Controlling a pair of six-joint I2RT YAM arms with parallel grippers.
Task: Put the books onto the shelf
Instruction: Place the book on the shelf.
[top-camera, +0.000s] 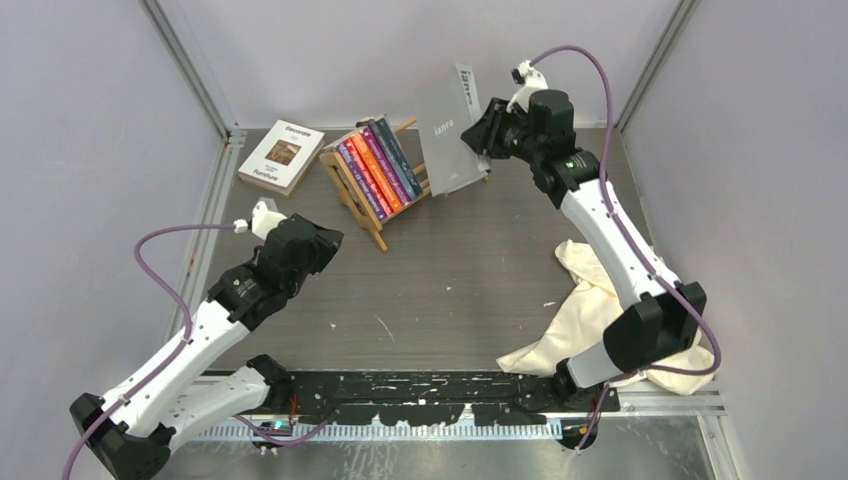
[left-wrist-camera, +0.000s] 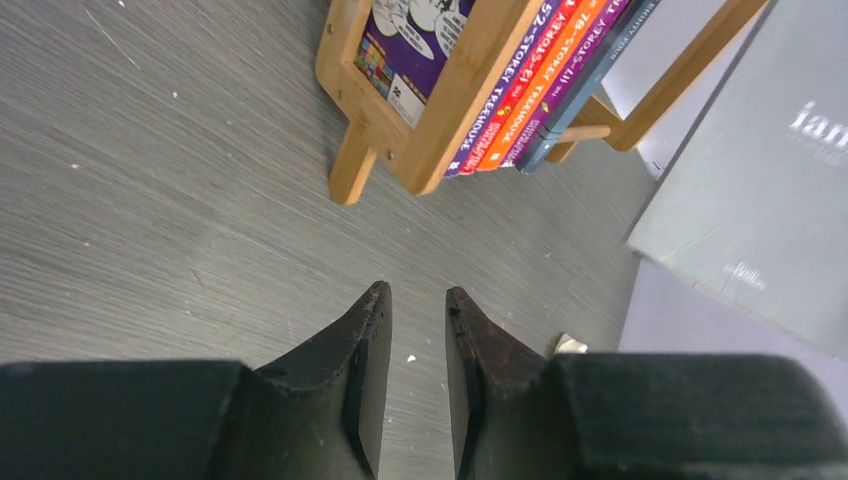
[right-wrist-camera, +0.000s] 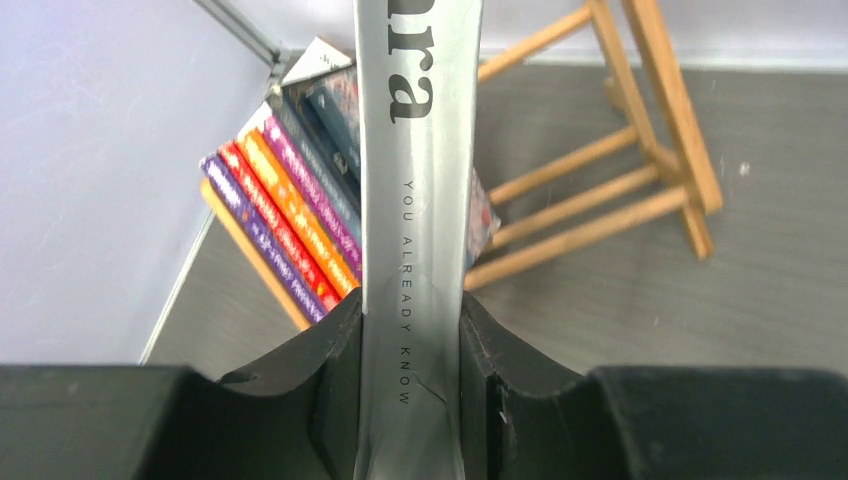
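I should turn the grey book with my right gripper until it is in line with the dark blue spines, and then I should lower it.
The light-wood shelf (top-camera: 362, 205) stands at the back middle of the table with several books (top-camera: 378, 165) in it: purple, red, orange and dark blue spines. My right gripper (top-camera: 482, 137) is shut on the spine of a large grey book (top-camera: 450, 130), held over the right end of the shelf. In the right wrist view the grey book (right-wrist-camera: 418, 150) fills the gap between my right gripper's (right-wrist-camera: 411, 312) jaws, with the shelved books (right-wrist-camera: 290, 215) behind it. A white book (top-camera: 281, 156) lies flat left of the shelf. My left gripper (top-camera: 322, 240) (left-wrist-camera: 418, 295) hovers in front of the shelf (left-wrist-camera: 470, 90), slightly open and empty.
A cream cloth (top-camera: 590, 300) lies crumpled at the right by the right arm's base. Metal frame posts (top-camera: 195, 75) and pale walls close in the back and sides. Bare grey table (top-camera: 450, 270) lies between the shelf and the arm bases.
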